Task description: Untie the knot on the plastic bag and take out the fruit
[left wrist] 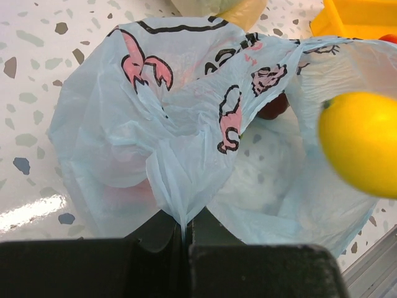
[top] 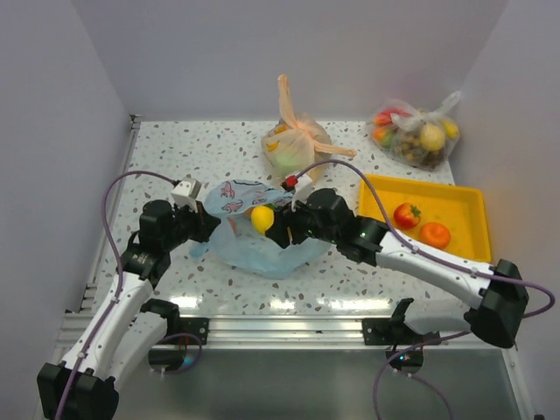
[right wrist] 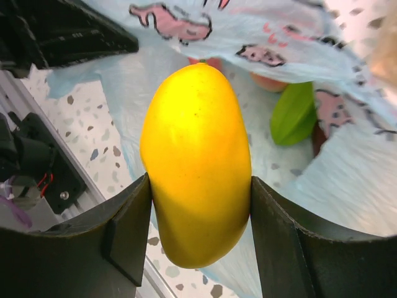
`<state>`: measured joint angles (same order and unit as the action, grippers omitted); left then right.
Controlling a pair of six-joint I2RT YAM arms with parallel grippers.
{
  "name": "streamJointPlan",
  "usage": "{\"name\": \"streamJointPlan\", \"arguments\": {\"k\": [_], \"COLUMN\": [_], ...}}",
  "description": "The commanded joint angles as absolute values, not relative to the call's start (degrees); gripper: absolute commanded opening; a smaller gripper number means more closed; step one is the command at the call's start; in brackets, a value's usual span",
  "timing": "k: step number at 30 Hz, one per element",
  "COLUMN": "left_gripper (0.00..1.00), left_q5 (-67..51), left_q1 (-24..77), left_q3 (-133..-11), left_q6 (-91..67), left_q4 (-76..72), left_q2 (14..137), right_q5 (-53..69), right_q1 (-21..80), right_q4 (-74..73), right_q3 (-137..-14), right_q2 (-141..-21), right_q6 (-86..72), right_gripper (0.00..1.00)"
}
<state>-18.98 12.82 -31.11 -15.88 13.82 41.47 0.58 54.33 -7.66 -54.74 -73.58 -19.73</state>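
Note:
The yellow tray is empty between the tomato and the bag-side edge. My right gripper will next carry the fruit away from the bag [top: 254, 249] and lower it there.
The light blue plastic bag [top: 254, 249] with pink cartoon prints lies open in the middle of the table; no knot shows on it. My left gripper [left wrist: 185, 226] is shut on a pinched fold of the bag's edge [left wrist: 177, 198]. My right gripper [right wrist: 198, 211] is shut on a yellow fruit [right wrist: 195, 161], held just above the bag's mouth; the fruit also shows in the top view [top: 262, 219] and in the left wrist view [left wrist: 360, 143]. Inside the bag I see a green piece [right wrist: 293, 113], pink ones [right wrist: 273, 82] and a dark red one [left wrist: 273, 107].
A yellow tray [top: 464, 203] at the right holds a red tomato [top: 405, 215] and an orange [top: 435, 234]. An orange translucent bag [top: 297, 140] and a clear bag of fruit [top: 416, 133] stand at the back. White walls enclose the table.

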Motion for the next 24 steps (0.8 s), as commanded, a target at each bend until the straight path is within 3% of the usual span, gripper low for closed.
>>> {"name": "streamJointPlan", "arguments": {"k": [1,5,10,15,24], "left_gripper": [0.00,0.00,0.00,0.00,0.00], "left_q5": [-17.75,-17.75,-18.54,-18.98,-18.98], "left_q1": [13.01,12.92,12.92,12.92,13.01], "left_q3": [-32.61,-32.78,-32.70,-32.70,-32.52], "left_q6": [-16.08,-16.17,-16.08,-16.08,-16.00], "left_q4": [13.45,13.54,13.27,13.19,13.18], "left_q2": [42.27,42.45,42.36,42.01,41.31], "right_q5": [-4.99,-15.80,-25.84,-25.66,-15.30], "right_q1": [53.53,48.97,34.66,21.47,8.89], "right_q4": [-16.25,-20.91,-19.78,-18.90,-9.59], "right_q3": [-58.88,-60.38,-56.70,-52.21,-44.04], "right_q2": [-65.41,-59.08,-53.88,-56.86,-70.37], "right_q6": [-14.59,-13.45,-15.90,-22.93,-29.53], "right_gripper": [0.03,0.02,0.03,0.03,0.08]}}
